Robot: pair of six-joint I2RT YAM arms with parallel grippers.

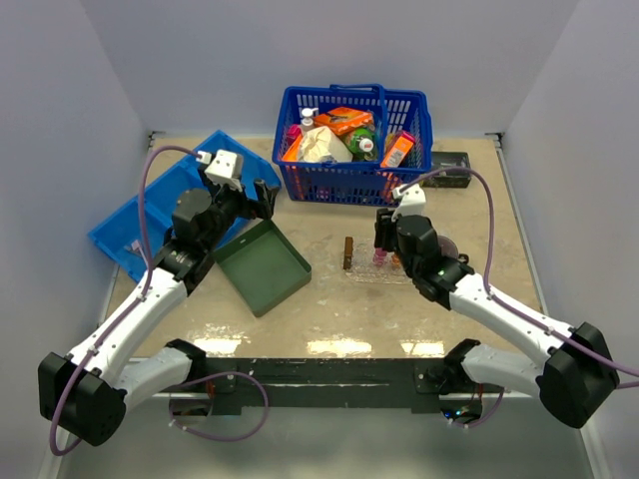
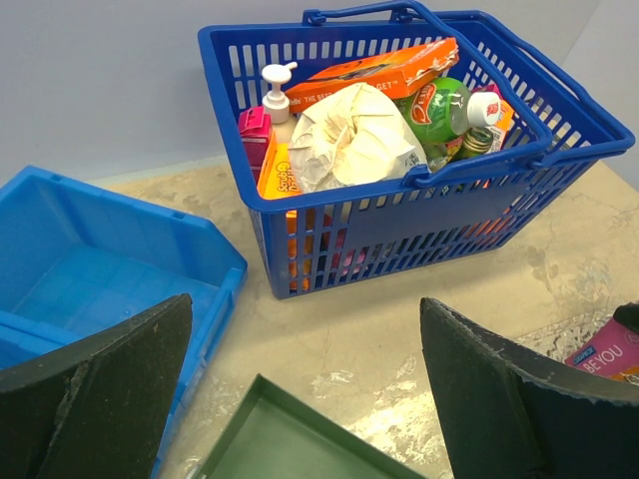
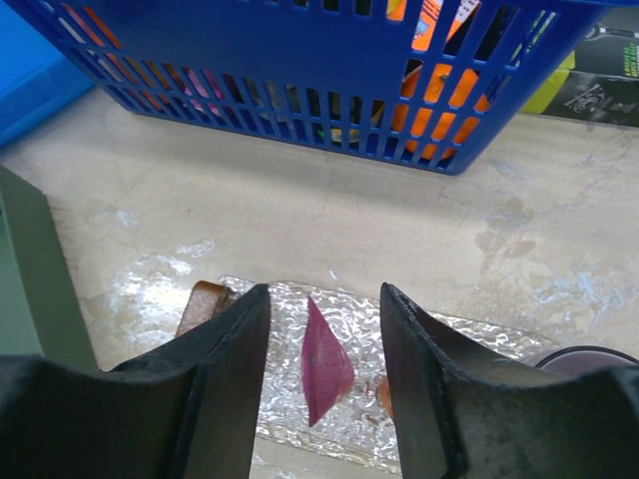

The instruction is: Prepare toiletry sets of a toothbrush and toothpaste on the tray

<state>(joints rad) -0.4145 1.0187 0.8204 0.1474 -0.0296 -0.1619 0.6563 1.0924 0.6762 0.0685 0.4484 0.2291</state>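
Note:
I will next move my empty left gripper to the left in the top view and down into the blue bin's near section (image 1: pixel 134 246), because the pink toothbrush I need to pick up lies there.
The clear tray (image 1: pixel 361 269) lies at the table's middle, one brown wooden handle (image 1: pixel 347 252) at its left end. In the right wrist view the tray (image 3: pixel 359 317) holds the pink toothpaste tube (image 3: pixel 324 361), and a bit of the orange tube (image 3: pixel 384 395) shows beside my right finger. My right gripper (image 3: pixel 324 293) is open just above the tray, its fingers either side of the pink tube without touching it; it also shows in the top view (image 1: pixel 384 235). My left gripper (image 1: pixel 265 197) is open and empty in front of the basket (image 2: pixel 305 304). In the top view I see a bit of the toothbrushes in the blue bin's near section, beside my left arm.
A blue basket (image 1: pixel 354 140) full of packages stands at the back. A dark green square tray (image 1: pixel 262 265) lies left of the clear tray. A blue divided bin (image 1: pixel 150 205) sits at the far left. A purple mug (image 3: pixel 584 357) stands right of the clear tray.

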